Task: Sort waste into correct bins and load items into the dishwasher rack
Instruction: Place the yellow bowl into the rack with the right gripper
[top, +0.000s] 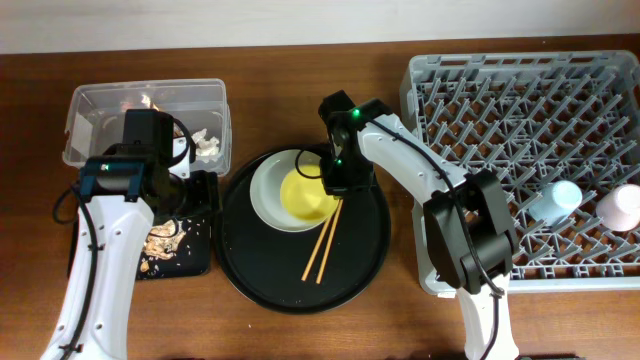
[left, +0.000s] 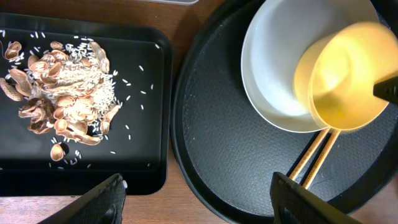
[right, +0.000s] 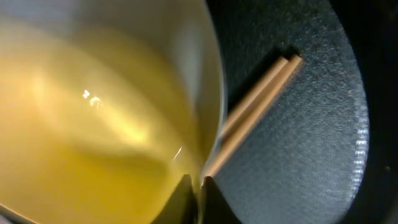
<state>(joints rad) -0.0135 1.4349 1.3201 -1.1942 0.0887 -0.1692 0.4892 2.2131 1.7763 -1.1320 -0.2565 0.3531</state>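
Observation:
My right gripper goes up and to the right in the overhead view next, then down to release the bowl (top: 303, 197) in the rack's far part (top: 504, 117), empty of cups.
My right gripper (top: 337, 182) (right: 198, 183) is shut on the rim of the small yellow bowl (top: 303, 197) (left: 345, 74) (right: 93, 112), which is tilted over the pale plate (top: 268, 190) (left: 273, 56). The wooden chopsticks (top: 325, 245) (left: 317, 155) (right: 255, 102) lie beside the plate. My left gripper (left: 199, 199) is open and empty, above the gap between the shallow black tray (top: 197, 258) (left: 143, 168) and the round tray. Food scraps (top: 160, 243) (left: 62, 87) lie in the black tray. White tissue (top: 207, 143) sits in the clear tub (top: 100, 98). The grey rack (top: 520, 90) holds a blue cup (top: 560, 198) and a pink cup (top: 620, 207).
The plate and chopsticks rest on a large round black tray (top: 365, 260) (left: 236, 155) (right: 298, 155) in the middle of the wooden table (top: 300, 80). The rack fills the right side. The tub and black tray stand at the left.

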